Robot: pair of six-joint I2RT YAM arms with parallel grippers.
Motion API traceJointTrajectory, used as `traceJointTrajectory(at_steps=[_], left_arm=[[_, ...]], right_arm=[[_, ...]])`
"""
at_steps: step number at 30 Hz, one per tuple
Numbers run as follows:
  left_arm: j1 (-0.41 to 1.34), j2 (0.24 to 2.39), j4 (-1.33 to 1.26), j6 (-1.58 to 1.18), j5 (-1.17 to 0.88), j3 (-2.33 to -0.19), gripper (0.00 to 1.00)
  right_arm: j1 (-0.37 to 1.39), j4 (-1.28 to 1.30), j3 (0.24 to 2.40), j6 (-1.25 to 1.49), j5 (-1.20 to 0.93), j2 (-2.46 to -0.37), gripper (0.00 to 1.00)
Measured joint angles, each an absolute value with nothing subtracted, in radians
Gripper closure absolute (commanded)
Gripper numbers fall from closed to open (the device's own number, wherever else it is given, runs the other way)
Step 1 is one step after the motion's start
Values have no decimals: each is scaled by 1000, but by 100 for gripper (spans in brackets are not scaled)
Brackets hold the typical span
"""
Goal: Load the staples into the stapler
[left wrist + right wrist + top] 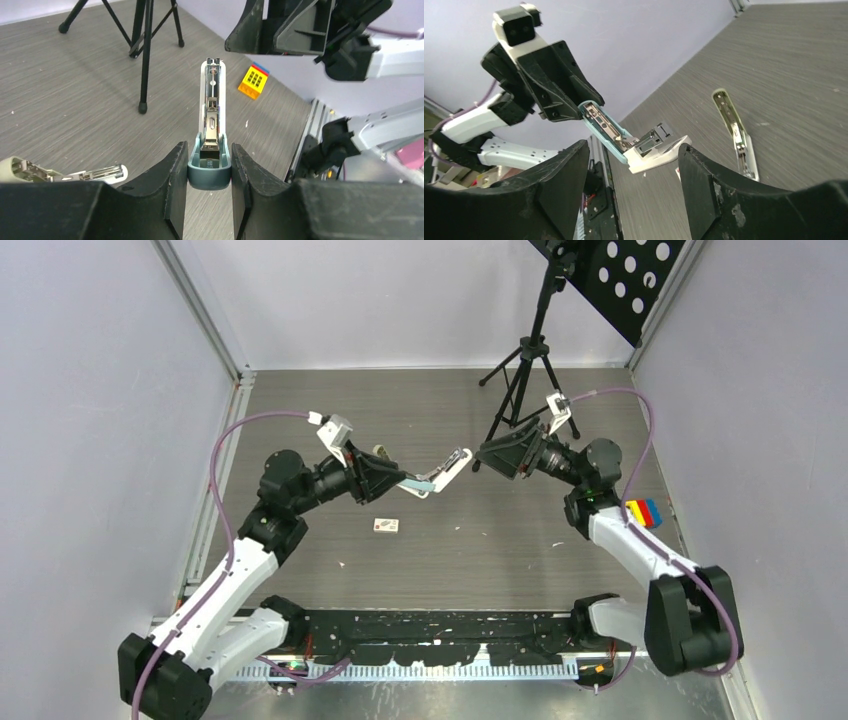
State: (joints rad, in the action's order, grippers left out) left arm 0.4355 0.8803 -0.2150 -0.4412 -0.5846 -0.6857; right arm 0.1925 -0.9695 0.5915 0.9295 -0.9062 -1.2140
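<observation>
Next I should bring my right gripper back and across, fingers tipping down, to close on the stapler's white half (pixel 454 471) (pixel 657 159), since that lies to its left in the top view.
My left gripper (pixel 209 167) is shut on the teal rear end of the stapler (pixel 212 112) and holds it above the table. The stapler (pixel 438 474) is hinged open, its metal staple channel bared and its white half angled up toward the right arm. My right gripper (pixel 634 167) stands open just short of that white tip (pixel 659 155), with nothing between its fingers (pixel 696 175). In the top view the right gripper (pixel 483 456) faces the left gripper (pixel 402 481) across the stapler. The staples box (pixel 385 526), small and white with a reddish mark, lies flat on the table below the stapler.
A second, beige stapler (pixel 736 135) lies open on the table behind the left gripper (pixel 65 174). A black tripod (pixel 525 370) stands at the back. A coloured toy block (pixel 645 512) sits by the right wall. A black perforated panel (pixel 620 280) hangs at the top right.
</observation>
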Motion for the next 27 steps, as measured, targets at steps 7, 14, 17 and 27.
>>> traceJointTrajectory(at_steps=[7, 14, 17, 27], left_arm=[[435, 928, -45, -219, -709, -771, 100], [437, 945, 189, 68, -856, -875, 100], [449, 959, 263, 159, -890, -904, 100], [526, 1015, 398, 292, -904, -925, 100]], right_arm=[[287, -384, 700, 468, -823, -1056, 27], [444, 187, 921, -97, -791, -1025, 27], [483, 372, 993, -289, -782, -1030, 28], [696, 705, 1146, -621, -675, -1203, 36]])
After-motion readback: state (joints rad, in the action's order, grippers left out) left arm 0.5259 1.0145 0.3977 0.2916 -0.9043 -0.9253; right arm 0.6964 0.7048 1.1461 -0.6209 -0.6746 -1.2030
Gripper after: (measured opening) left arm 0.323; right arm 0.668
